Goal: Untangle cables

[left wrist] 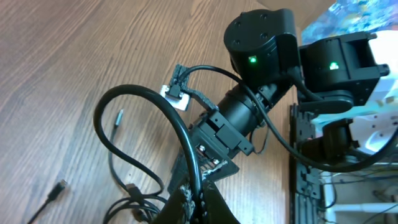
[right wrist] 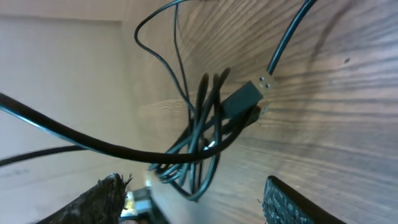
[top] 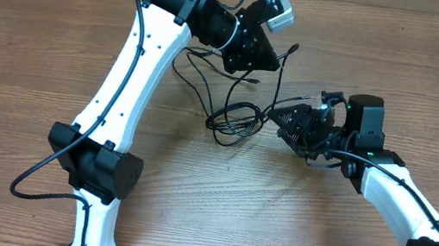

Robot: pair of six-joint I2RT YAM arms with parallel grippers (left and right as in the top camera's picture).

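The cable arcs above the table, so next I will lower my left gripper to the left in the overhead view, toward loose pieces of cable beyond the coil (top: 209, 64), and release it.
Several thin black cables (top: 233, 118) lie in a tangled coil on the wood table between my two grippers. My left gripper (top: 262, 58) is behind the coil, shut on one black cable (left wrist: 134, 93) that arcs up and right from its fingertips (left wrist: 196, 200). Loose strands run from it down to the coil (left wrist: 134, 204). Small plugs (left wrist: 59, 188) lie beside it. My right gripper (top: 287, 120) is open just right of the coil. In the right wrist view the coil (right wrist: 205, 140) with a USB plug (right wrist: 245, 98) lies ahead of the spread fingers (right wrist: 196, 205), and one strand (right wrist: 93, 144) crosses in front.
The right arm (left wrist: 255, 112) fills the middle of the left wrist view, close to the held cable. A black metal frame (left wrist: 305, 162) and arm bases stand at the table's near edge. The left arm (top: 136, 67) spans the left of the table.
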